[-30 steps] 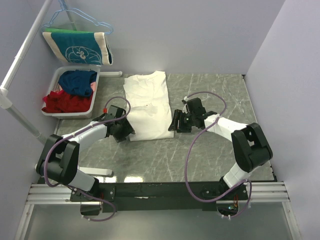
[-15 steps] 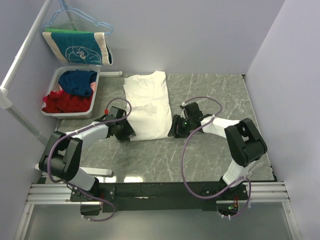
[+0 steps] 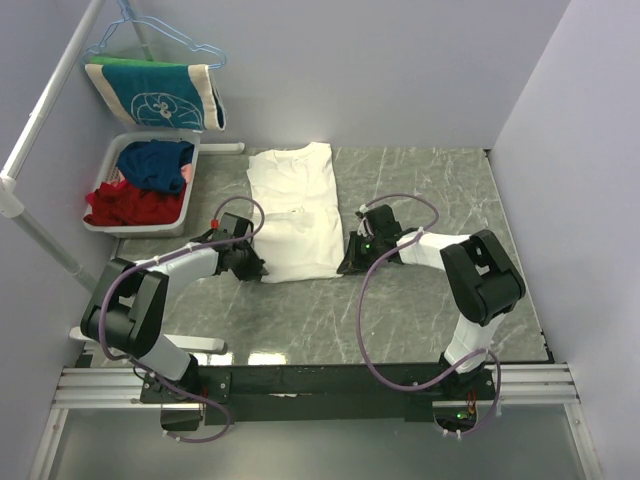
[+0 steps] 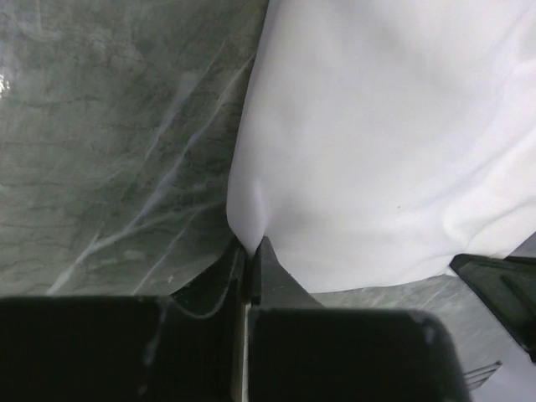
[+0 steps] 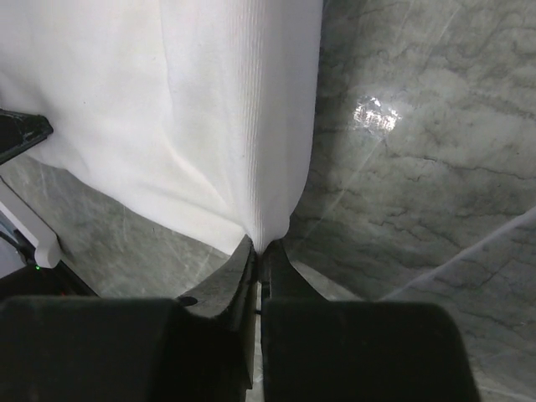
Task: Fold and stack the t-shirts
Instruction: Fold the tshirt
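My left gripper lifts the pinched corner of the t-shirt next, carries it outward and lowers it onto the t-shirt's far end (image 3: 268,165) to release, since the t-shirt still lies long.
A cream-white t-shirt (image 3: 297,205) lies as a long folded strip on the marble table (image 3: 420,310), plain side up. At its near left corner my left gripper (image 3: 258,270) is shut on the cloth; the pinched corner of the t-shirt (image 4: 335,151) puckers between the tips of that gripper (image 4: 250,247). At the near right corner my right gripper (image 3: 345,266) is shut on the hem, and the ribbed edge of the t-shirt (image 5: 209,109) is drawn into the tips of the right gripper (image 5: 259,249). The print is hidden.
A grey basket (image 3: 108,165) holding red and blue clothes stands at the far left. Above it a teal printed garment (image 3: 155,95) hangs from a hanger on a white rail (image 3: 45,115). Walls close in the back and right.
Both grippers have lowered at the shirt's near corners and shut on the cloth. The shirt itself lies where it did.
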You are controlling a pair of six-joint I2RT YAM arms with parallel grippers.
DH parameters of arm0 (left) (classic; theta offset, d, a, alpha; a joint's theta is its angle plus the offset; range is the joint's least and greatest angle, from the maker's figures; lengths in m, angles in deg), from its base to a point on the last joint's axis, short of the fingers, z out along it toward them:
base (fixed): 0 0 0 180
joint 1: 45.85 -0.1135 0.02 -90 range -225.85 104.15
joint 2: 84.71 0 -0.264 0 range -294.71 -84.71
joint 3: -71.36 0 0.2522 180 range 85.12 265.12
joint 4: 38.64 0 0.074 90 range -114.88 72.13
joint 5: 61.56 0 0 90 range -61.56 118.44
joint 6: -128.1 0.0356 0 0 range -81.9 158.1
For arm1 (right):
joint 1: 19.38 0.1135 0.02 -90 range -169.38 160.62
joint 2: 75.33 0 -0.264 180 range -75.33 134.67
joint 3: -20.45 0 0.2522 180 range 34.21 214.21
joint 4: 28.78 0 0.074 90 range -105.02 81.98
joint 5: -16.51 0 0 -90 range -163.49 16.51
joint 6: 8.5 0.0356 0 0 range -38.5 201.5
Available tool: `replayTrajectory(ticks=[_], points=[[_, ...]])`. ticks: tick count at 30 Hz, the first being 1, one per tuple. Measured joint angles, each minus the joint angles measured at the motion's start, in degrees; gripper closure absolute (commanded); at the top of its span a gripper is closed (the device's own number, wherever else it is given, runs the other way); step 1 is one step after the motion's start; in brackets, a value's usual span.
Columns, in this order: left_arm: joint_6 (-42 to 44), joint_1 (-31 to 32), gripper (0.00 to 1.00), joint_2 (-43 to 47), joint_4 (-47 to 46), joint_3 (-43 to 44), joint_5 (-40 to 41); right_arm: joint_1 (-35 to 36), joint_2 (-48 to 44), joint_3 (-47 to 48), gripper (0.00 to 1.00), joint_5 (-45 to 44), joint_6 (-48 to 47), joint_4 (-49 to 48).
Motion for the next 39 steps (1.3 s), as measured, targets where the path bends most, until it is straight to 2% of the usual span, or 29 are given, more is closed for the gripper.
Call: replayTrajectory(ticks=[8,15,22,31,39], points=[[-0.1,0.0,0.99,1.4,-1.0,-2.0,-0.2,0.8,-1.4,-1.5,1.00,-0.1,0.1,0.0],[-2.2,1.7,0.99,10.2,3.0,-7.6,0.0,5.3,-8.8,-8.7,1.00,-0.2,1.2,0.6],[-7.3,8.9,0.99,21.9,9.3,-11.5,2.8,10.8,-20.2,-16.2,1.00,-1.8,3.7,2.2],[-16.8,18.8,0.99,37.7,19.5,-15.0,6.9,16.8,-39.7,-25.5,1.00,-4.2,9.8,5.9],[-22.0,25.7,0.99,41.6,26.2,-14.7,9.8,22.2,-51.0,-29.1,1.00,-6.8,15.7,9.6]])
